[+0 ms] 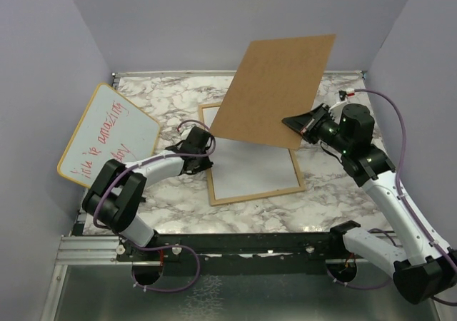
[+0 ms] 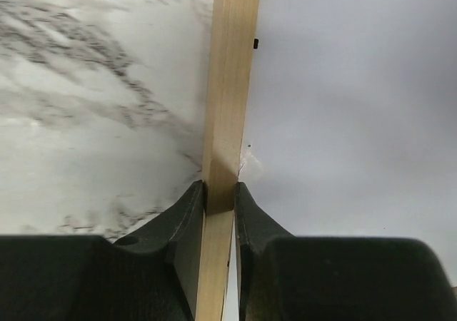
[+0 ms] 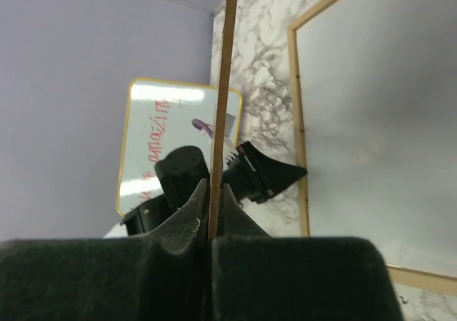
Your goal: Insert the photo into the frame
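The pinched bar (image 1: 209,168) goes across the table toward the whiteboard next, pulled by my left gripper, which then releases it.
The frame (image 1: 254,192), thin light wood, lies flat on the marble table. Inside it a plain white surface (image 1: 253,167) shows; no cat print is visible, and I cannot tell whether this is the photo's back. My left gripper (image 1: 205,157) is shut on the frame's left rail (image 2: 228,85), one finger on each side, as the left wrist view (image 2: 220,192) shows. My right gripper (image 1: 290,123) is shut on the brown backing board (image 1: 275,85) and holds it tilted in the air above the frame's far half. The right wrist view shows the board edge-on (image 3: 223,85) between its fingers.
A round-cornered whiteboard (image 1: 107,135) with red handwriting leans against the left wall, also in the right wrist view (image 3: 161,143). Grey walls enclose the marble table (image 1: 285,210) on three sides. A metal rail runs along the near edge.
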Tool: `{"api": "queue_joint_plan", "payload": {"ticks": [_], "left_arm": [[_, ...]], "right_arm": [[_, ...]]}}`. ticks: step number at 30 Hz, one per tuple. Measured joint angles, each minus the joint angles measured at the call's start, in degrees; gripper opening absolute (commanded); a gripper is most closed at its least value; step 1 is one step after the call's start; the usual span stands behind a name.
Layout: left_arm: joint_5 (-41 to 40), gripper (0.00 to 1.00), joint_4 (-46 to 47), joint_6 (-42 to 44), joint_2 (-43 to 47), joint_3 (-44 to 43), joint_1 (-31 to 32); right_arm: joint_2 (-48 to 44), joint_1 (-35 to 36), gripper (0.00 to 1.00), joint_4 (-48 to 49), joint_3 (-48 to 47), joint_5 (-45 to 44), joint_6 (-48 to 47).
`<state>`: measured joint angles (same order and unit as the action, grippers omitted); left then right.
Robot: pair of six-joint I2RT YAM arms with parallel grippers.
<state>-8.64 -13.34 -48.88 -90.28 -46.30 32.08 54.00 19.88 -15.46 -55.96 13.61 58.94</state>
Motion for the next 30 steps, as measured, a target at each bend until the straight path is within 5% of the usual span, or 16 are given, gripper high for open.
{"api": "queue_joint_plan", "payload": {"ticks": [14,30], "left_arm": [[6.2,0.23,-3.7,13.5,4.1,2.0,-9.0],[6.3,0.34,-9.2,16.2,4.0,0.6,-11.4]], "right_arm": [[6.1,0.0,0.01,-2.3,-2.0,9.7,-11.9],[1.5,0.0,0.00,9.9,1.0,3.1,-4.9]]}}
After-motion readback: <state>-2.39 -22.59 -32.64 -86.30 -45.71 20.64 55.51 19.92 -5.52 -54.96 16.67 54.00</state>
